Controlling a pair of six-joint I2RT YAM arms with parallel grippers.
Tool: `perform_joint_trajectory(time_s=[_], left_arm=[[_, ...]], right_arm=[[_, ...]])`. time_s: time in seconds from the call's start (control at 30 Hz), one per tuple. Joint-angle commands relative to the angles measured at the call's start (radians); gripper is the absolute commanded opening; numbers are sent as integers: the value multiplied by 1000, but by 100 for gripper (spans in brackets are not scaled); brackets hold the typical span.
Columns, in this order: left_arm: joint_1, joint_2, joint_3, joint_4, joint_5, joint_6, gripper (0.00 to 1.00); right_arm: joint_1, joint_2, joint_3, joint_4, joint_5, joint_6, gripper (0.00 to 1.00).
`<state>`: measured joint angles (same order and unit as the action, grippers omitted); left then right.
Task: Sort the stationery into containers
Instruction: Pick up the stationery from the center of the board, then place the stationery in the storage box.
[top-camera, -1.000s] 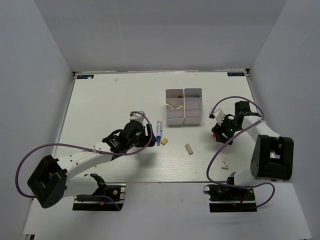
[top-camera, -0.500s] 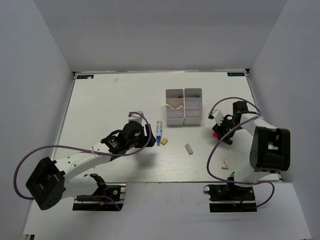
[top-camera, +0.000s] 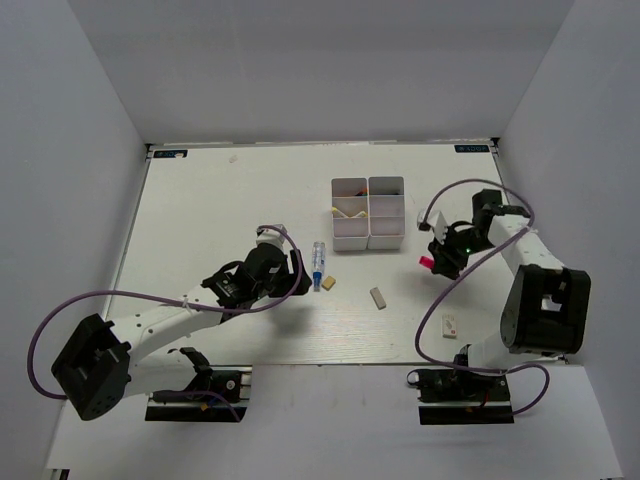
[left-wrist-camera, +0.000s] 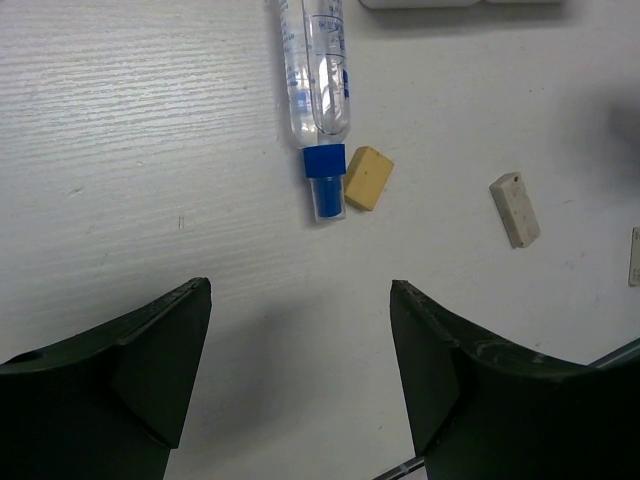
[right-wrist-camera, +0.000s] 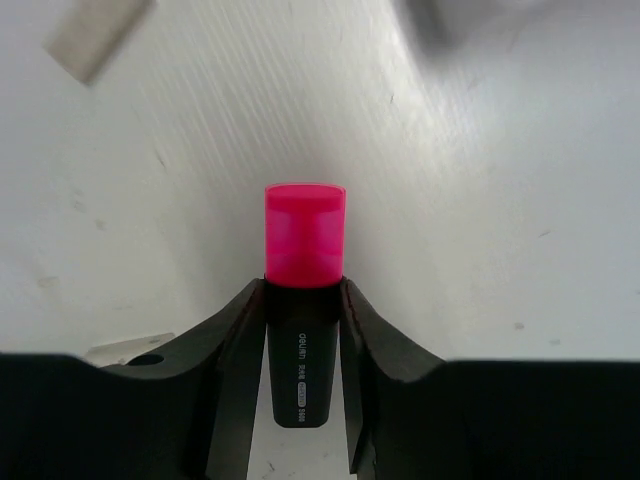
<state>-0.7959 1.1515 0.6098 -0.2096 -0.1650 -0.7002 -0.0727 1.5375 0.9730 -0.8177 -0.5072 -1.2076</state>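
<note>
The highlighter (top-camera: 426, 262) still hangs outside the tray, so next my right gripper raises it outward, over the tray's far section on this gripper's side, to release.
My right gripper (top-camera: 436, 262) is shut on the pink highlighter (top-camera: 426, 262), right of the white organiser tray (top-camera: 352, 243). In the right wrist view its fingers clamp the black body and the pink cap (right-wrist-camera: 304, 235) sticks out past the gripper (right-wrist-camera: 304, 292), above the table. My left gripper (top-camera: 297, 281) is open and empty, just left of the blue-white tube (top-camera: 318, 260). In the left wrist view the gripper (left-wrist-camera: 300, 288) has the tube (left-wrist-camera: 318, 90) ahead, with the tan eraser (left-wrist-camera: 367, 178) beside its blue cap and the grey eraser (left-wrist-camera: 515, 209) further right.
The tan eraser (top-camera: 328, 283) and grey eraser (top-camera: 378, 297) lie in front of the tray. A small white flat piece (top-camera: 451, 325) lies near the right arm's base. Some tray compartments hold small items. White walls enclose the table on three sides.
My right gripper has shifted slightly away from the near edge and turned, and has closed on the highlighter and lifted it. The left arm has hardly moved.
</note>
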Motion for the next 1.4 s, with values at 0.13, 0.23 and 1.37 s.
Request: perform_joint_trajectory(time_s=[0.13,0.23,1.37], left_arm=[[-5,-33,-33,47,12,-4,82],[-5,-24,-33,76,38,16,82],[-5,-41,5,-25,10,-15,82]], right_arm=[[5,-119,311,-319,-421,-162,2],[13,-47,420,-267,-568,-130,0],[165,483,627,902,-789,617,10]])
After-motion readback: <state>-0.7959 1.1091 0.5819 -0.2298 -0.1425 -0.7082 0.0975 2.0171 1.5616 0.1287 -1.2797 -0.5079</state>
